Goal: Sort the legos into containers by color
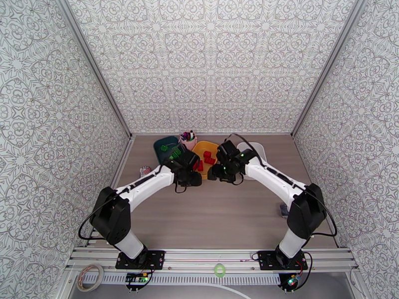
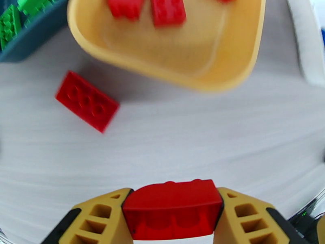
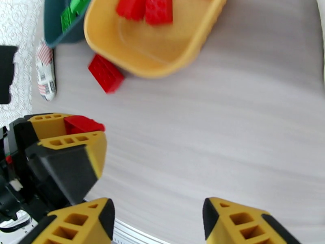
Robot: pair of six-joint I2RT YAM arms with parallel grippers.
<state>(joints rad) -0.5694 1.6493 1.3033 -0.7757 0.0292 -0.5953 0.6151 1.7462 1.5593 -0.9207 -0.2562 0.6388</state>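
Note:
The left gripper carries the red lego outward over the yellow container's near end next and releases it, since red legos already lie inside.
My left gripper (image 2: 172, 200) is shut on a red lego (image 2: 172, 210), held just above the table in front of the yellow container (image 2: 162, 74). A second red lego (image 2: 86, 100) lies on the table near that tray's left corner. Red legos (image 2: 167, 11) lie inside the yellow tray. Green legos (image 2: 10, 23) sit in the dark teal container (image 2: 36, 41). My right gripper (image 3: 157, 214) is open with nothing between its fingers, close to the right of the left gripper (image 3: 65, 137). In the top view both grippers (image 1: 192, 176) (image 1: 217, 173) meet before the yellow tray (image 1: 215, 145).
The white container (image 1: 259, 153) stands to the right of the yellow one, under the right arm. A pink cup of pens (image 1: 188, 138) stands behind the trays. A small striped red-white object (image 3: 44, 70) lies left of the teal tray (image 3: 57, 25). Bare table stretches toward the near edge.

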